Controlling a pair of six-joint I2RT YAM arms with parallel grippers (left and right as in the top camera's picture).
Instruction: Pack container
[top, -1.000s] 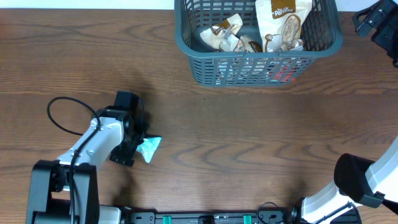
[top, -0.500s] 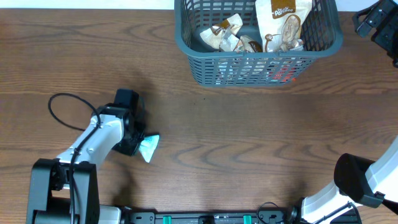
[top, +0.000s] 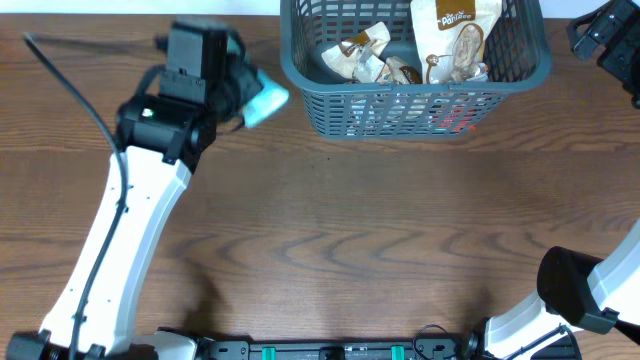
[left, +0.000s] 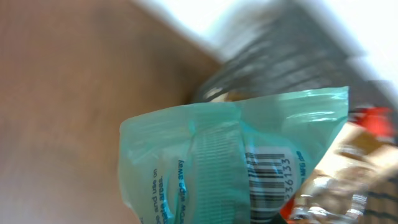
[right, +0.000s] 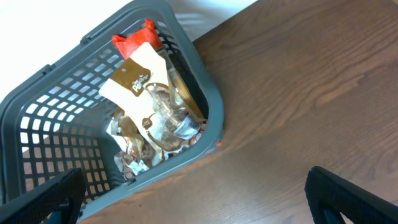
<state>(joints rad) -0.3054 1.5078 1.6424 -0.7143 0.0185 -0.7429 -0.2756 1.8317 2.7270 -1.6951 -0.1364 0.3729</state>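
I should first lift my left gripper over the closest side of the basket, then lower it next to the crumpled packets, where the basket bottom shows empty (top: 324, 42).
The container (top: 400, 112), a dark grey-blue slotted basket, stands at the table's far edge and shows in the right wrist view as the container (right: 213, 109). My left gripper (top: 240, 95) hangs just left of its left wall, shut on a teal wipes packet (top: 266, 101). That teal packet (left: 236, 168) fills the left wrist view and hides the fingers, with the basket (left: 280, 56) blurred behind it. My right gripper (right: 199, 205) is open over bare table beside the basket's corner, and it sits at the far right as the right gripper (top: 603, 38).
Inside the basket lie a tall beige snack bag (top: 455, 35), crumpled brown-and-white packets (top: 370, 60) and a red packet (right: 137, 40). The wooden table (top: 350, 230) stretches in front of it. A black cable (top: 70, 75) trails from the left arm.
The left gripper shut on the teal packet near the table's front left, lifted it, and carried it up to the basket's left side. The right arm stayed still.
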